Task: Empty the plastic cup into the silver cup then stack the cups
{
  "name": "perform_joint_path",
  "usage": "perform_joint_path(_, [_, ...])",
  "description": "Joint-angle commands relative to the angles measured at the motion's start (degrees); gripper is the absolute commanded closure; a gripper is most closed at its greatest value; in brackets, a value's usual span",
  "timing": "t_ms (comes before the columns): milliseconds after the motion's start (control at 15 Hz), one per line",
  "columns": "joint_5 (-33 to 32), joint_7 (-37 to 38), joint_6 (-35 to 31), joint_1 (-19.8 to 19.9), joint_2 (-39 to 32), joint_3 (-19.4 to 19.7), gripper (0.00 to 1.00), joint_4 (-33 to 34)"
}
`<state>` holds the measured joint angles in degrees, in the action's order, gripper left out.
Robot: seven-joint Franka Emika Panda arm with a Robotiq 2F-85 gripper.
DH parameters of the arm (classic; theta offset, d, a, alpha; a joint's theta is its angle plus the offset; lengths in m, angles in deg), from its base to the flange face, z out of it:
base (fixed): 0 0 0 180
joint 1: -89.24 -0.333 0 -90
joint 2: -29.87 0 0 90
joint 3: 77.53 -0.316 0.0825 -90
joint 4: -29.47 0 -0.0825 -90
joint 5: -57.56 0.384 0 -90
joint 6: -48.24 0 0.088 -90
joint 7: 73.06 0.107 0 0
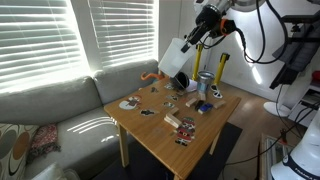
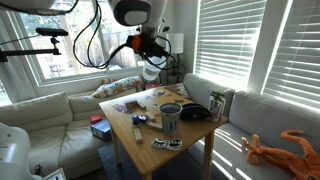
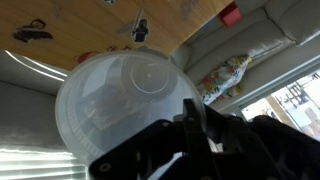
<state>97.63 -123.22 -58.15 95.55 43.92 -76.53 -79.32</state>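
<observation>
My gripper will next lower the tilted plastic cup, turn it upright and release it base-down on the tabletop among the cards below.
My gripper (image 1: 186, 47) is shut on the plastic cup (image 1: 173, 57), a translucent whitish tumbler. I hold it tilted, high above the wooden table (image 1: 150, 128). In the wrist view the plastic cup (image 3: 125, 105) fills the middle and shows its round base, with my black fingers (image 3: 185, 130) clamped on its side. In an exterior view the plastic cup (image 2: 151, 72) hangs under my gripper (image 2: 147, 55). The silver cup (image 1: 204, 84) stands upright on the table below and to one side; it also shows in an exterior view (image 2: 170, 118).
Small toys and cards lie scattered on the table (image 2: 140, 135). A black bowl (image 2: 194, 113) sits beside the silver cup. A thin yellow post (image 1: 221, 70) stands at the table's edge. A grey sofa (image 1: 50, 110) and window blinds surround the table. An orange toy (image 2: 275, 148) lies on the sofa.
</observation>
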Motion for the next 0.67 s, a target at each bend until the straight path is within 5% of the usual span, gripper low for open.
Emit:
perform_joint_path(0, [-12.34,6.55,-1.71,-3.32,-5.32,-1.38,0.98,4.63])
perform_joint_path(67, [-7.38,3.53,-1.26,-4.19,-2.49,0.94,0.98,1.69])
perform_joint_path(600, [-10.36,3.28,-1.42,-6.21,-4.18,0.49,0.98,1.79])
